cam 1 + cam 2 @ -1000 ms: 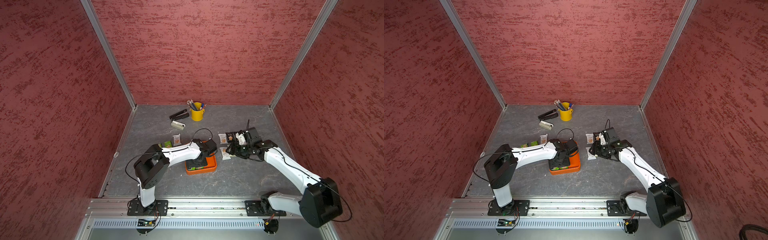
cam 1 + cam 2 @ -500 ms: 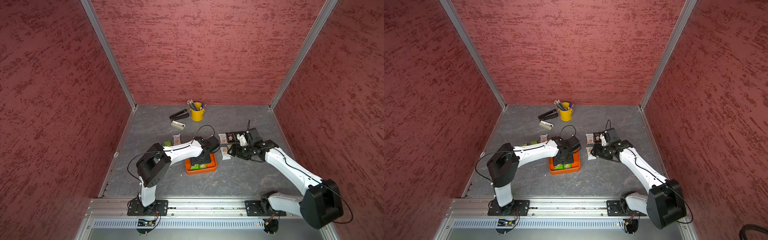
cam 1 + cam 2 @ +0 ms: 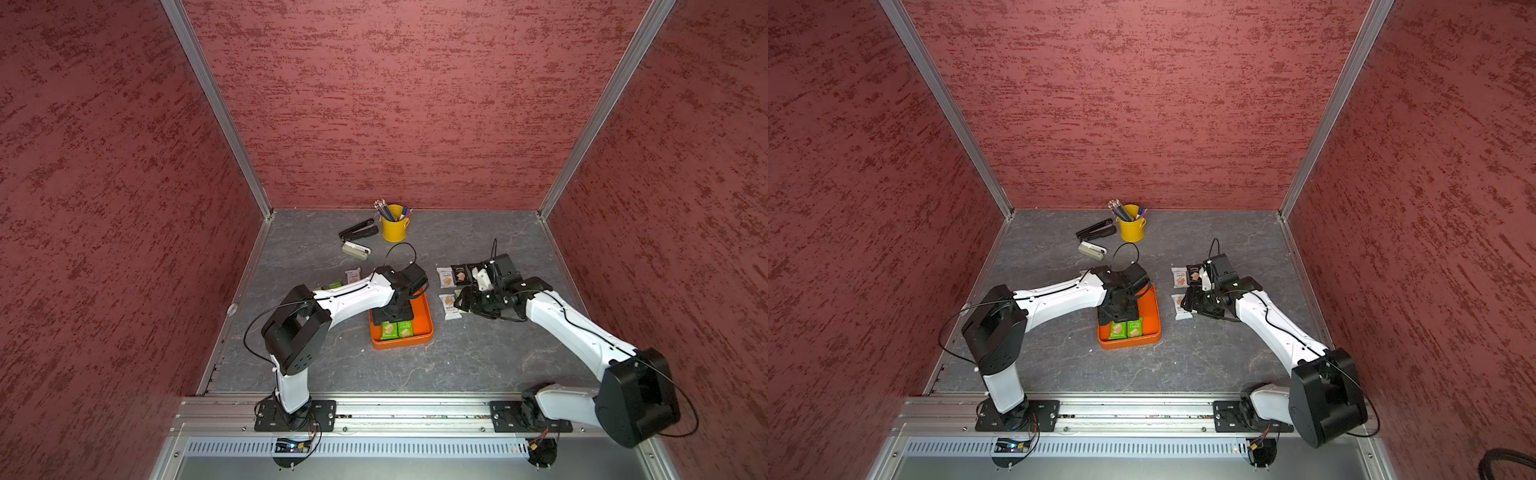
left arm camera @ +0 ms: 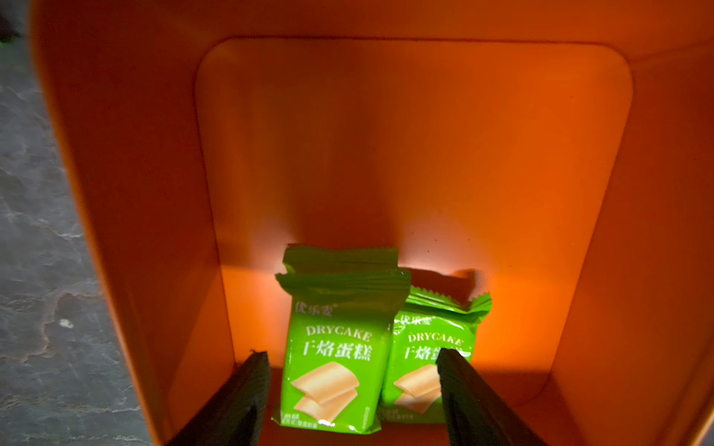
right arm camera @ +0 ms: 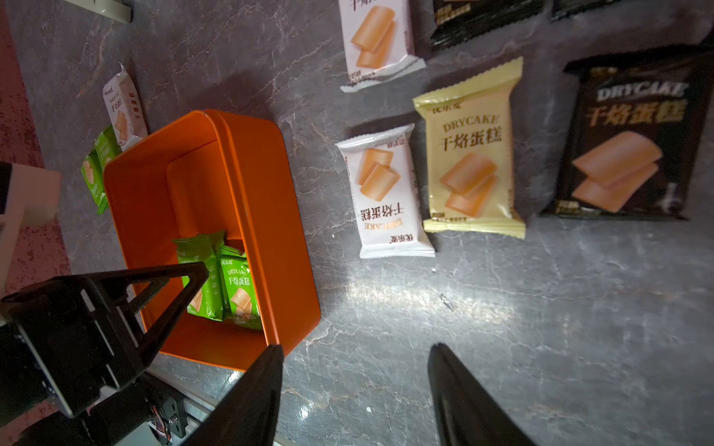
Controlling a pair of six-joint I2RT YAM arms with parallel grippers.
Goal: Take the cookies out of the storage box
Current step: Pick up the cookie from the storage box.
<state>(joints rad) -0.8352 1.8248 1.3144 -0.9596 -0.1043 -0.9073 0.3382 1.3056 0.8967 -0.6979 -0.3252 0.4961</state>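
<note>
My left gripper lowers around the upper green packet (image 3: 389,329) (image 4: 333,349) below it at the box's near end next, since that packet rests on top of another one.
The orange storage box (image 3: 428,322) (image 3: 1156,318) sits mid-table. Three green cookies (image 3: 397,330) (image 4: 336,359) lie at its near end, two of them stacked. My left gripper (image 4: 351,352) (image 3: 392,316) reaches down into the box, open, with its fingers either side of one green cookie and one finger in front of the neighbouring cookie (image 4: 425,347). My right gripper (image 5: 356,346) (image 3: 467,302) hangs open over bare table right of the box. Next to it lie white (image 5: 386,193), pale yellow (image 5: 471,150) and black cookies (image 5: 626,146).
More cookies lie left of the box: a white one (image 3: 353,275) and green ones (image 3: 332,286). At the back stand a yellow pencil cup (image 3: 395,226), a black stapler (image 3: 358,230) and a grey-white device (image 3: 356,250). Red walls enclose three sides.
My left wrist has drawn back toward the box's far end, uncovering the three green cookies, and its fingers now point down at them. The right arm has hardly moved.
</note>
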